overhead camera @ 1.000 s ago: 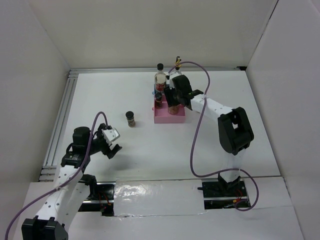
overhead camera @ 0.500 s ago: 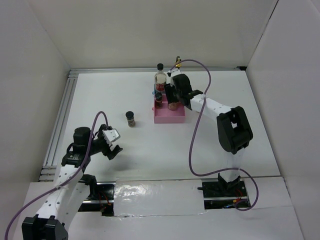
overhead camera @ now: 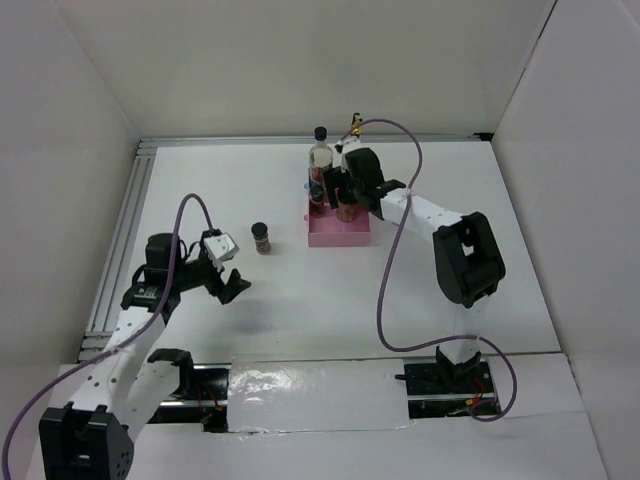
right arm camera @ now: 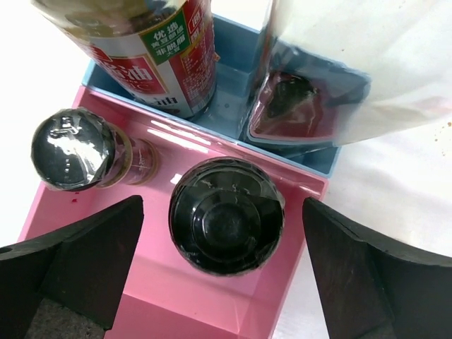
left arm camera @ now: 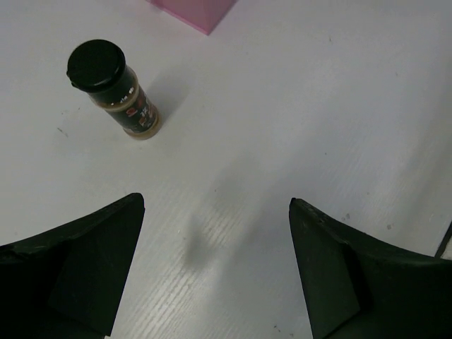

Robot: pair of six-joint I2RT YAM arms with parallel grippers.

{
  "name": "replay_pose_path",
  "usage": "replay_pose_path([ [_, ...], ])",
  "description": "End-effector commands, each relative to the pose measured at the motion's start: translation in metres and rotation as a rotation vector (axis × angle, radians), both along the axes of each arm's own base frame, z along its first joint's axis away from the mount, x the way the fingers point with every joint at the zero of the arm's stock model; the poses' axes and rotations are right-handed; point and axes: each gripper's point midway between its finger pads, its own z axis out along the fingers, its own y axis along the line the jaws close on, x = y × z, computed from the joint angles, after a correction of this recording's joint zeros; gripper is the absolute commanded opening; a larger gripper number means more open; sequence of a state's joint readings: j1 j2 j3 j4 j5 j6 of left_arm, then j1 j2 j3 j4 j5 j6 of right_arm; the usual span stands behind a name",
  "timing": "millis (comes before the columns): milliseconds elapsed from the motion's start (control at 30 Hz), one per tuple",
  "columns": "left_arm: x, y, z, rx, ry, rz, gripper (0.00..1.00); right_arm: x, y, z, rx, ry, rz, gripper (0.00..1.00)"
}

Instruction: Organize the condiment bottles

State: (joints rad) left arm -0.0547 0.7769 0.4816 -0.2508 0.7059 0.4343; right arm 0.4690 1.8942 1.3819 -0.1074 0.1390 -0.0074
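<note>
My left gripper will move outward, with its open fingers on both sides of the dark jar's black cap, and close there, because this jar is still outside the pink tray.
In the right wrist view a black-capped jar stands in the pink tray, between the spread fingers of my right gripper, which is open and not touching it. A second small jar stands to its left in the same tray. Behind them, the red-labelled tall bottle and a clear bottle stand in the blue tray. One dark jar stands alone on the table, left of the pink tray. My left gripper hovers open and empty, short of that jar.
The blue tray sits directly behind the pink one near the back wall. From above, the tall black-capped bottle and the gold spout rise beside the right arm. An aluminium rail runs along the table's left edge.
My right gripper has opened and let go of the black-capped jar, which now stands in the pink tray. The left gripper has moved up and to the right, nearer the lone jar.
</note>
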Motion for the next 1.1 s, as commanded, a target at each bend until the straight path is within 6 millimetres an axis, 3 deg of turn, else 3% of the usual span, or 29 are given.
replay_pose_path([
  [0,0.019,-0.01,0.03,-0.068,-0.007,-0.018,0.96,-0.002,0.007,0.049,0.067,-0.083,-0.011,1.0],
  [33,0.027,-0.011,0.043,-0.076,-0.016,-0.014,0.95,-0.005,0.008,0.06,0.077,-0.096,-0.006,1.0],
  [133,0.047,-0.008,0.053,-0.063,-0.005,0.013,0.94,-0.015,0.003,0.078,0.08,-0.108,-0.014,1.0],
  [167,0.055,-0.008,0.04,-0.054,0.05,0.017,0.9,-0.018,0.002,0.081,0.081,-0.106,-0.015,1.0],
  [300,0.078,-0.016,0.045,0.028,-0.017,-0.013,0.9,-0.033,-0.006,0.093,0.068,-0.092,-0.006,1.0],
  [433,0.093,-0.023,0.041,0.072,-0.042,-0.04,0.97,-0.047,-0.016,0.11,0.066,-0.107,-0.002,1.0],
  [500,0.106,-0.02,0.042,0.103,-0.062,-0.021,0.98,-0.051,-0.02,0.114,0.067,-0.115,-0.005,1.0],
  [533,0.113,-0.019,0.032,0.118,-0.039,-0.015,0.99,-0.053,-0.021,0.119,0.072,-0.124,-0.005,1.0],
  [633,0.134,-0.019,0.036,0.144,-0.013,0.004,0.99,-0.06,-0.024,0.134,0.093,-0.155,-0.002,1.0],
  [767,0.142,-0.021,0.025,0.154,0.054,-0.005,0.98,-0.065,-0.03,0.141,0.099,-0.174,-0.01,1.0],
  [1067,0.132,-0.037,0.001,0.184,0.076,-0.089,0.96,-0.069,-0.049,0.147,0.069,-0.191,-0.03,1.0],
])
